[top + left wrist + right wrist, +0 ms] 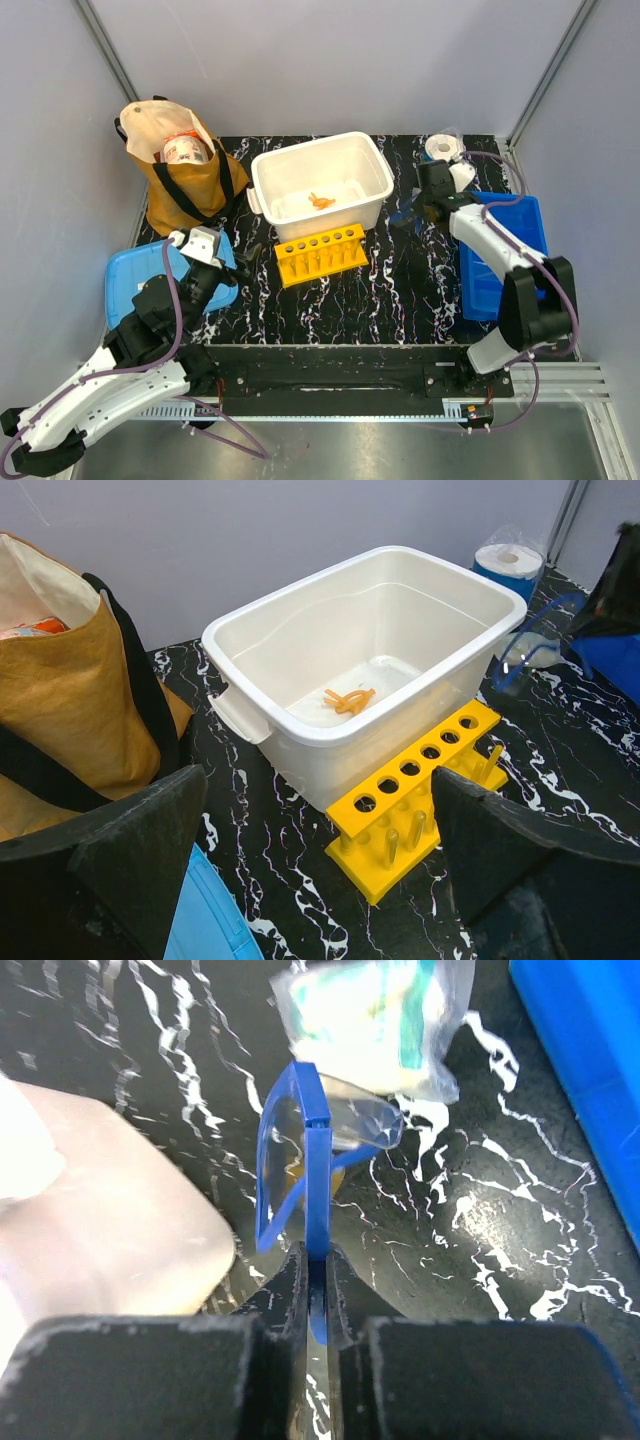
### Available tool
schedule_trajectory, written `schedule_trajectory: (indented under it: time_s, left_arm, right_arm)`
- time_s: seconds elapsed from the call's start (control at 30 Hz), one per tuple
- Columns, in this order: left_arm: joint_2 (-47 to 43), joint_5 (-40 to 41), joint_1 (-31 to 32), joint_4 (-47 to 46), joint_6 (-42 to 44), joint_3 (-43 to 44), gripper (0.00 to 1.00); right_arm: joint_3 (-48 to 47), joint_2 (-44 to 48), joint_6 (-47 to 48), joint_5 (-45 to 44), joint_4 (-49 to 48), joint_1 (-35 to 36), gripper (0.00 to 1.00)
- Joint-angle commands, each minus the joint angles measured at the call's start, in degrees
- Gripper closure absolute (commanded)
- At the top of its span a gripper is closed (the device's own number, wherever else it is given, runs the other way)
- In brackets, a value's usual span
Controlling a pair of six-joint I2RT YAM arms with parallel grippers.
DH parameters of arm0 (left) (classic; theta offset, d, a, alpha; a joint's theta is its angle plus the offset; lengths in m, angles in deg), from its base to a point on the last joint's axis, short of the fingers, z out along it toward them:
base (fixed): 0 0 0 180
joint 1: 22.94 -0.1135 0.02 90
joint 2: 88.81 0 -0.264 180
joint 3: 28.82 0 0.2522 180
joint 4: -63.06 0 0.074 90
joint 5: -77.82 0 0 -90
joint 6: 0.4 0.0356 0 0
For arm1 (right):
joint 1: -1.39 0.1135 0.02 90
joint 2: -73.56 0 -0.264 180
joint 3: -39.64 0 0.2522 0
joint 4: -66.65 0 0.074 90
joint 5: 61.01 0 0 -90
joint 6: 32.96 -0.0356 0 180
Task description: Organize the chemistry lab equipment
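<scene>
The glasses in my right gripper go up over the white bin's rim next, since the bin's side blocks their way in. Then they go down toward the orange knotted piece (321,201) for release.
Clear safety glasses with a blue frame (300,1130) hang just above the black marble table, and my right gripper (317,1260) is shut on one of their blue temple arms. From above, that gripper (428,200) is right of the white bin (375,165), the glasses (407,212) beside it. A small orange knotted piece (348,700) lies inside the bin. No tubes (418,828) stand in the yellow rack (420,780). A clear packet (370,1020) lies just beyond the glasses. My left gripper (320,880) is open and empty, short of the rack.
A brown cloth bag (185,175) stands at the back left. A light blue lid (130,285) lies under my left arm. A deep blue bin (510,240) sits at the right edge, under the right arm. Grey walls close in the sides and back.
</scene>
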Motion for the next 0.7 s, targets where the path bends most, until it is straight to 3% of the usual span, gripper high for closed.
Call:
schedule_trajectory:
  time_s: [0.0, 0.3, 0.67]
  left_arm:
    - [-0.5, 0.9, 0.0, -2.8, 0.3, -0.1, 0.01]
    - [-0.9, 1.2, 0.0, -2.7, 0.4, 0.1, 0.01]
    - [-0.7, 1.7, 0.1, -2.8, 0.7, -0.3, 0.01]
  right_arm:
    - [-4.5, 8.2, 3.2, -4.8, 3.8, -0.3, 1.0]
    - [-21.5, 11.2, 12.5, -4.0, 9.8, 2.3, 1.0]
    - [-40.0, 0.5, 13.2, 3.8, 9.4, 11.5, 1.0]
